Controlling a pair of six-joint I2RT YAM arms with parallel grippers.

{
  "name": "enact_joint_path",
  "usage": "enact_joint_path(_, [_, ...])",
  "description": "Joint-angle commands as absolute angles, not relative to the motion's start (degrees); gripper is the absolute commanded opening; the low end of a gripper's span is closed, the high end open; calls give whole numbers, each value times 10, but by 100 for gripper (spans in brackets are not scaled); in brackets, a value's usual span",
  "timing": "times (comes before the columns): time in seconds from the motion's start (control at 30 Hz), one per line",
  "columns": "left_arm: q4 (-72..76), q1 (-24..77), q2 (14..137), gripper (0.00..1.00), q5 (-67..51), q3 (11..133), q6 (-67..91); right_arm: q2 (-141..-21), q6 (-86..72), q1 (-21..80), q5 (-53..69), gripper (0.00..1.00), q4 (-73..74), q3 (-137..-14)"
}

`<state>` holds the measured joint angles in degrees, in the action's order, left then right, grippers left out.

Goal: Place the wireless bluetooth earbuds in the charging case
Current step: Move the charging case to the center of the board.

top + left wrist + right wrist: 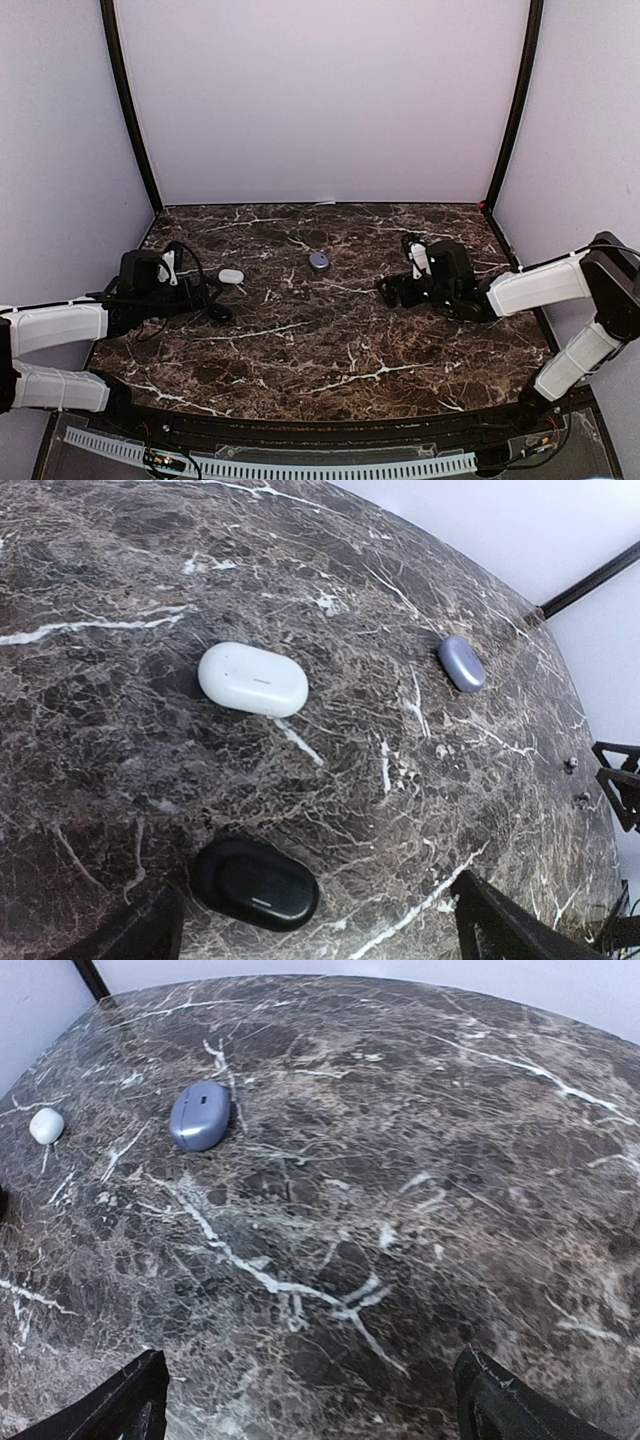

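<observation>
The robot will next move the open fingers of its right gripper to the left in the top view and down around the purple case [319,260] [199,1115], because the purple case lies that way.
Three shut pebble-shaped cases lie on the marble table [330,350]: a white case [231,276], a purple case [319,260] and a black case [255,883]. The white case [252,679] and purple case [461,663] also show in the left wrist view. My left gripper [320,932] is open, low over the table, with the black case between its fingers and nearer the left one. My right gripper [320,1410] is open and empty over bare marble, with the purple case [199,1115] ahead to its left. No earbuds show plainly.
Two tiny dark specks [571,764] lie on the table near the right gripper [388,292], too small to identify. White walls and black corner posts [130,110] close in the back and sides. The left gripper [205,300] sits near the table's left edge.
</observation>
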<state>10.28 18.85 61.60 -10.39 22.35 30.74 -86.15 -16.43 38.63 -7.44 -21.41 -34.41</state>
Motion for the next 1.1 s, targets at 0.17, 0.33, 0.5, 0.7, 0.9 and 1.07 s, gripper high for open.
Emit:
enact_joint_path(0.17, [164, 186, 611, 94, -185, 207, 281, -995, -134, 420, -1, 99, -84, -524])
enact_joint_path(0.33, [181, 186, 588, 94, -198, 193, 271, -1076, -126, 438, -17, 98, -12, -629])
enact_joint_path(0.5, [193, 186, 571, 93, -207, 179, 269, -1147, -123, 449, -45, 97, 34, -727])
enact_joint_path(0.7, [213, 186, 566, 93, -220, 163, 271, -1209, -120, 456, -69, 95, 45, -796])
enact_joint_path(0.9, [226, 186, 565, 93, -230, 157, 270, -1247, -111, 465, -102, 94, 34, -835])
enact_joint_path(1.07, [232, 186, 564, 92, -239, 155, 269, -1284, -104, 467, -119, 94, 21, -868])
